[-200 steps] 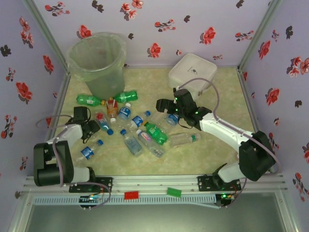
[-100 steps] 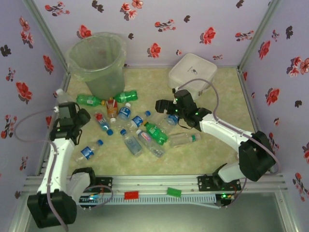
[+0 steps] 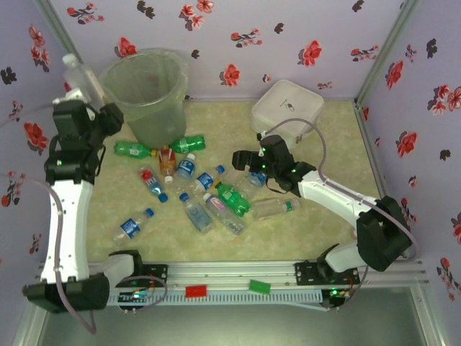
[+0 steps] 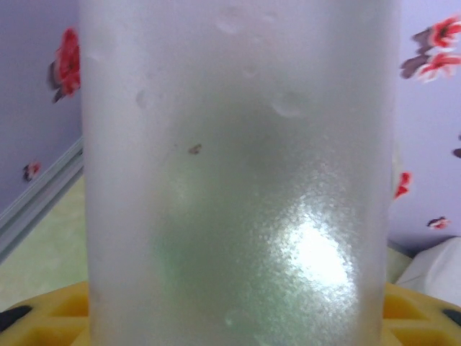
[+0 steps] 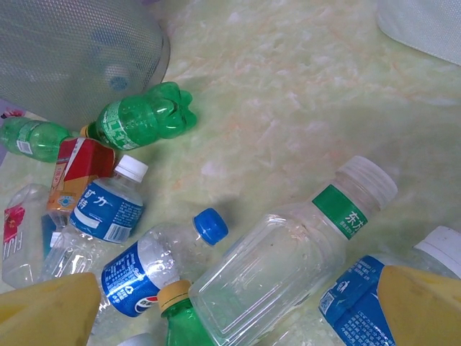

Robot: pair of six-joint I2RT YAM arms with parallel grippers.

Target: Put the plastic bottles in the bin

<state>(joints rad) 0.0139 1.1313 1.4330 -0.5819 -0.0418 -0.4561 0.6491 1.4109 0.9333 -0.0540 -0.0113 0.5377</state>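
The clear bottle is still outside the bin's rim. My left gripper should carry it outward over the bin's opening [image 3: 148, 76] and let it go.
The pale-green bin [image 3: 148, 94] stands at the back left; its wall [image 5: 72, 50] shows in the right wrist view. My left gripper [image 3: 75, 101] is raised beside the bin's left rim, shut on a clear bottle [image 3: 78, 76] that is close up in front of the left wrist camera [image 4: 238, 180]. Several bottles lie on the table: green ones [image 3: 133, 150] [image 3: 189, 143], an orange-red one [image 3: 167, 160], blue-labelled ones [image 3: 205, 179] [image 3: 131, 226]. My right gripper [image 3: 243, 160] hovers open above a clear green-labelled bottle [image 5: 288, 259], its yellow fingers [image 5: 50, 310] either side.
A white square lidded box [image 3: 287, 108] sits at the back right, behind the right arm. Flowered walls close in the table on three sides. A metal rail [image 3: 230, 272] runs along the near edge.
My left arm has risen from the table's left side up to the bin's rim, carrying the clear bottle. The right arm has stayed over the bottle pile.
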